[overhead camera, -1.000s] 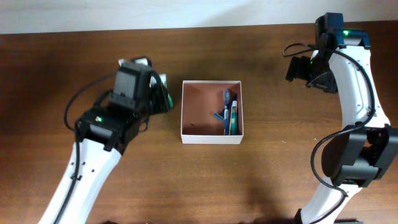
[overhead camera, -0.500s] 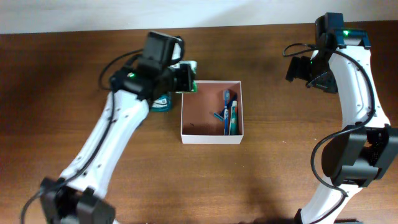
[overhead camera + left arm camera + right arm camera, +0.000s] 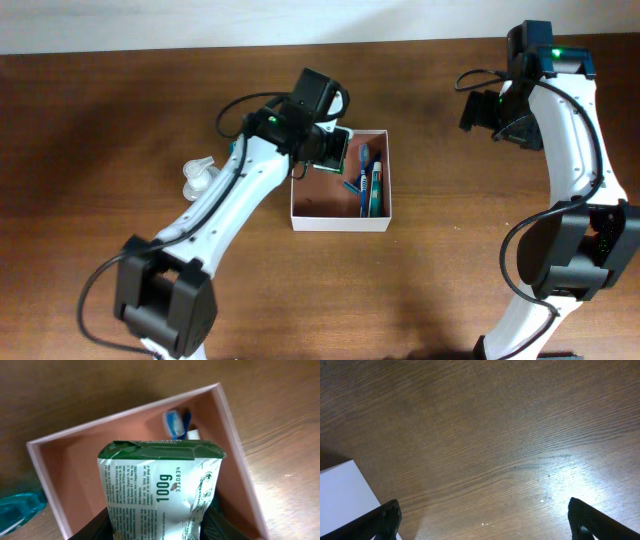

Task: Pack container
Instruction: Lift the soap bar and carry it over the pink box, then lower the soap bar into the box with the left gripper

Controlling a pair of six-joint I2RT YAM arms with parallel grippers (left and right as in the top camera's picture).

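Note:
The packet hangs above the container (image 3: 340, 224). My left gripper needs to move down and to the right in the overhead view, over the blue toothbrush (image 3: 362, 168), and release.
The container (image 3: 340, 224), a shallow white-walled box with a pinkish-brown inside, sits mid-table. A blue toothbrush (image 3: 362, 168) and a small tube (image 3: 376, 190) lie along its right side. My left gripper (image 3: 333, 150) hangs over the box's far-left corner, shut on a green-and-white packet (image 3: 340, 146). In the left wrist view the packet (image 3: 160, 485) fills the middle, between my gripper's (image 3: 160, 532) dark fingers. Beyond it show the container's wall (image 3: 125, 414) and the toothbrush head (image 3: 175, 422). My right gripper (image 3: 482, 110) stands open at the far right, over bare wood (image 3: 485, 520).
A white toiletry (image 3: 197, 177) lies on the table left of my left arm. A teal bottle (image 3: 17, 510) shows just outside the container's left wall. A flat white corner (image 3: 342, 495) sits at the lower left of the right wrist view.
My left arm has swung right with the packet, from left of the container to above its far-left corner. The white toiletry is now uncovered. The right arm has not moved.

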